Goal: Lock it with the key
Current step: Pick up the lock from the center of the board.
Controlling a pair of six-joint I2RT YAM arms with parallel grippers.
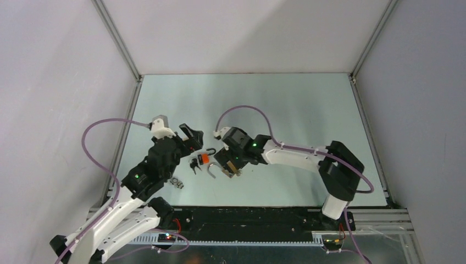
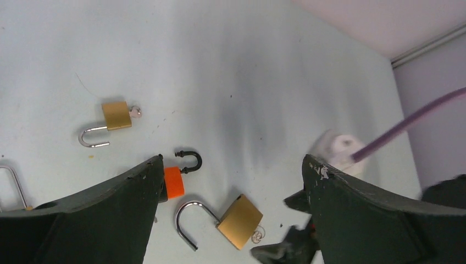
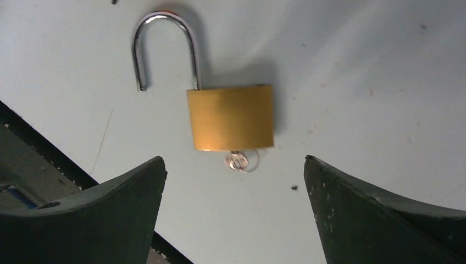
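My right gripper will go down onto the body of the brass padlock next, with one finger beside each of the body's short sides. The body is still below my open fingers.
A brass padlock [image 3: 231,117] lies flat on the pale table with its steel shackle [image 3: 165,49] swung open. A small silver key [image 3: 239,161] sticks out of its bottom. My right gripper [image 3: 233,159] is open and empty, hovering just above the key end of the lock, one finger on each side. The same padlock shows in the left wrist view [image 2: 239,221] and the top view [image 1: 228,171]. My left gripper [image 2: 232,157] is open and empty, above and left of it [image 1: 189,137]. The right gripper sits over the lock in the top view [image 1: 231,166].
An orange padlock [image 2: 173,181] with a black open shackle lies beside the left finger; black keys [image 1: 193,164] lie next to it. A smaller brass padlock [image 2: 116,115] with a key lies open farther off. Another lock [image 1: 177,182] lies near the left arm. The table's dark front edge [image 3: 33,148] is close.
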